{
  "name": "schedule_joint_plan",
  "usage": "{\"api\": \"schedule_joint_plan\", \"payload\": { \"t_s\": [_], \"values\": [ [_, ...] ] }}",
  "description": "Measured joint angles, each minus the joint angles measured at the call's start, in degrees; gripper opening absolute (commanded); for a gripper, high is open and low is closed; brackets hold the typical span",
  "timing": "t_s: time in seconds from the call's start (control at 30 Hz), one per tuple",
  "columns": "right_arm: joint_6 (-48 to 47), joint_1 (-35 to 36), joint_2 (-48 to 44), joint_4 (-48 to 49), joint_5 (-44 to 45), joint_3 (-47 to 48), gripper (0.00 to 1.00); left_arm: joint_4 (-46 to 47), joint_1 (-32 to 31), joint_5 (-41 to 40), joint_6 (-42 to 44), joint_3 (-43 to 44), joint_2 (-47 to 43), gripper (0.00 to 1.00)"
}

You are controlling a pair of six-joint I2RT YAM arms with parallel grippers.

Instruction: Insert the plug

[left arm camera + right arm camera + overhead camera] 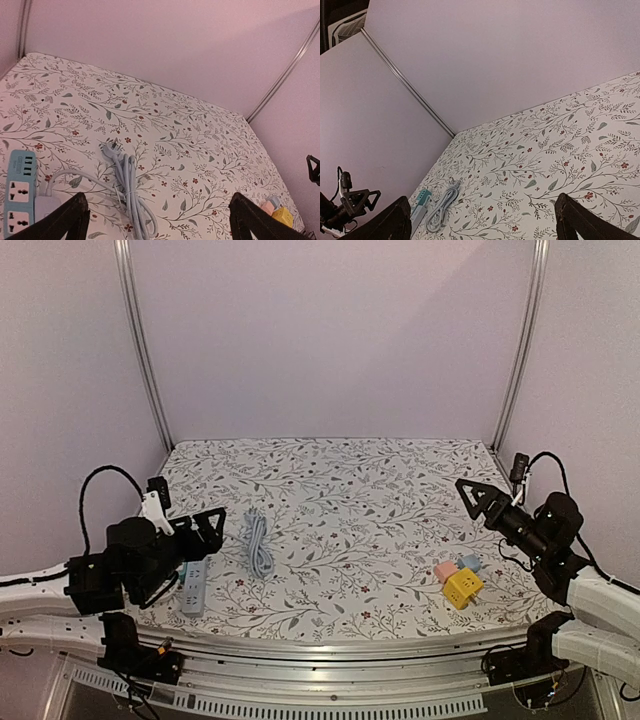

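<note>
The cable is below my left gripper and to its right in the top view, so my left gripper should next go down and across onto the cable's bundled middle (pixel 259 551) (pixel 132 202).
A grey cable (pixel 258 542) lies coiled on the floral cloth, its plug (pixel 109 148) at the far end of the coil. Left of it lies a blue-and-white power strip (pixel 193 587), also seen in the left wrist view as the power strip (pixel 20 192). My left gripper (pixel 216 528) hovers open above the strip's far end, its jaws wide with nothing between them; the coil (pixel 131 197) lies just ahead of them. My right gripper (pixel 470 500) hangs open and empty over the right side, far from the cable (pixel 442 207).
Three small cube adapters, yellow (pixel 461 588), pink (pixel 445 570) and blue (pixel 469 562), sit near the front right. Metal frame posts (pixel 520 340) and pale walls enclose the table on three sides. The table's front edge (pixel 330 640) runs just beyond the arm bases.
</note>
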Motion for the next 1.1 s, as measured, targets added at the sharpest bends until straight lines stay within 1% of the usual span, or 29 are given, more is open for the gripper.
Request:
{"api": "schedule_joint_plan", "payload": {
  "t_s": [0.1, 0.27, 0.5, 0.77, 0.9, 1.0, 1.1],
  "values": [
    [0.2, -0.2, -0.1, -1.6, 0.3, 0.1, 0.99, -0.4, 0.0, 0.0, -0.2, 0.0, 1.0, 0.97],
    [1.3, -0.2, 0.2, -9.0, 1.7, 2.9, 0.99, -0.4, 0.0, 0.0, -0.2, 0.0, 1.6, 0.97],
    [2.8, -0.2, 1.3, -15.2, 1.7, 6.2, 0.99, -0.4, -0.1, 0.0, -0.2, 0.0, 3.9, 0.97],
    [3.2, -0.2, 2.8, -21.0, -0.1, 7.7, 0.99, -0.4, -0.1, -0.6, -0.8, 0.0, 4.8, 0.95],
    [3.1, -0.2, 2.9, -23.1, -1.4, 8.0, 0.99, -0.5, -0.1, -1.5, -2.0, 0.1, 7.9, 0.92],
    [3.2, -0.2, 3.3, -24.5, -1.5, 8.4, 0.99, -1.0, -0.1, -1.6, -2.6, 1.2, 12.6, 0.9],
    [3.2, 0.0, 4.0, -24.8, -1.4, 8.5, 0.99, -1.5, 0.3, -1.3, -3.2, 3.4, 17.6, 0.86]
  ]
}}
